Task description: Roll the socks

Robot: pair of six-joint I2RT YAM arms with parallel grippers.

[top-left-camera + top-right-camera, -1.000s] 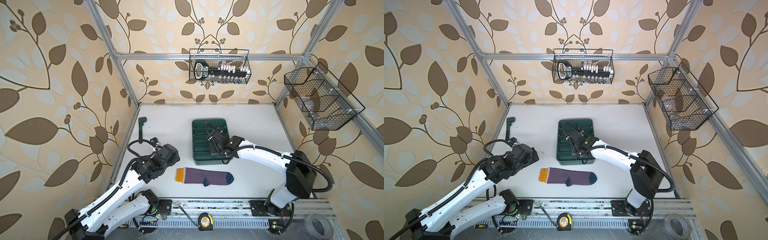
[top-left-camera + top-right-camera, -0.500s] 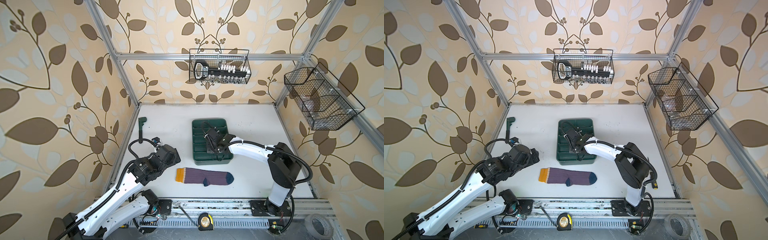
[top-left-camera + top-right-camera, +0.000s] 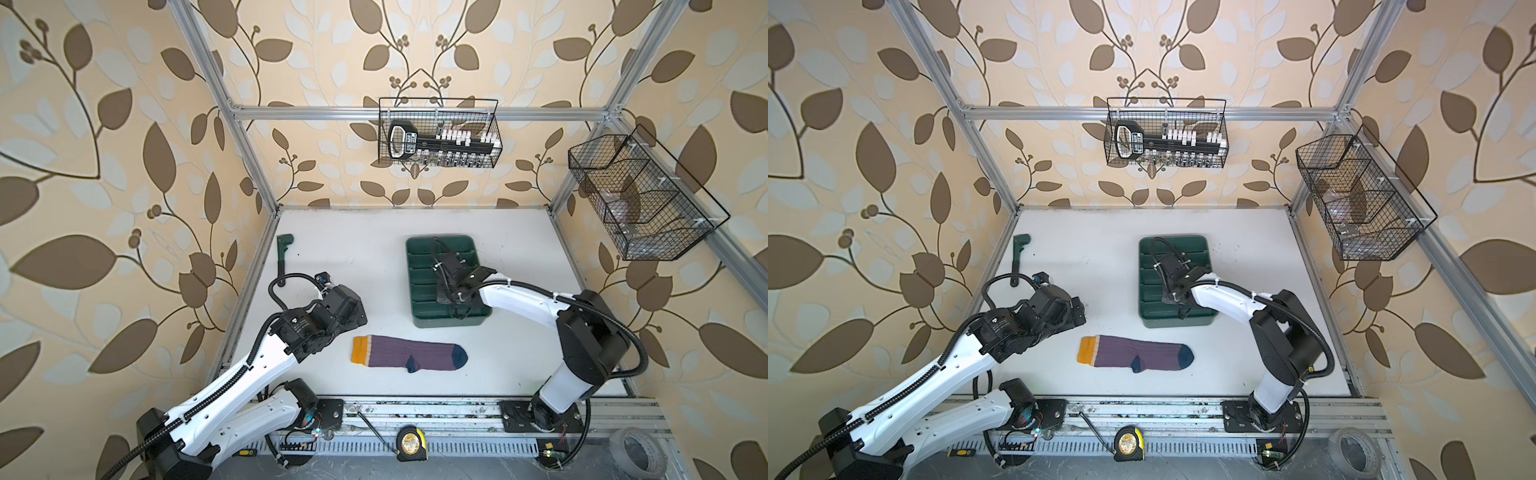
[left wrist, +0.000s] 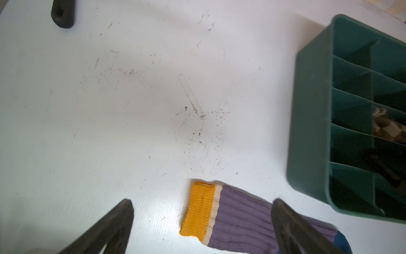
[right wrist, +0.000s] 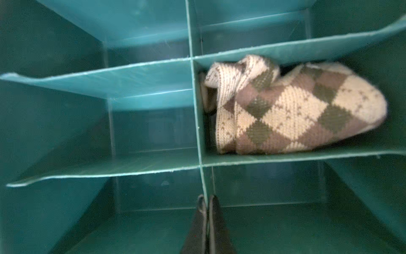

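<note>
I need to drag the tray [image 3: 419, 249] with my right gripper onto the bare tabletop beside that gripper, away from the green tool, and let go of the tray's divider, because the tray crowds the purple sock.
The purple ribbed sock [image 3: 409, 357] [image 3: 1136, 357] lies flat near the table's front, its mustard cuff [image 4: 198, 211] pointing left. The beige argyle sock [image 5: 296, 110] sits bunched in one compartment of the green tray [image 3: 419, 249] [image 3: 1150, 249]; a bit of it [image 4: 388, 129] also shows in the left wrist view. My left gripper [image 4: 202, 203] [image 3: 353, 309] hovers open just left of the cuff, holding nothing. My right gripper [image 5: 206, 198] [image 3: 446, 297] reaches down into the tray, one compartment away from the argyle sock. It is shut on the tray's thin middle divider.
A dark green tool [image 3: 284, 253] lies by the left wall. Two wire baskets [image 3: 438, 133] [image 3: 640, 199] hang on the back and right walls. A tape measure [image 3: 411, 444] and a tape roll [image 3: 636, 455] sit on the front rail.
My right gripper has closed its fingers inside the tray and its arm has folded in closer. The left arm has shifted only slightly. The purple sock has not moved, but the tray has slid a little to the right.
</note>
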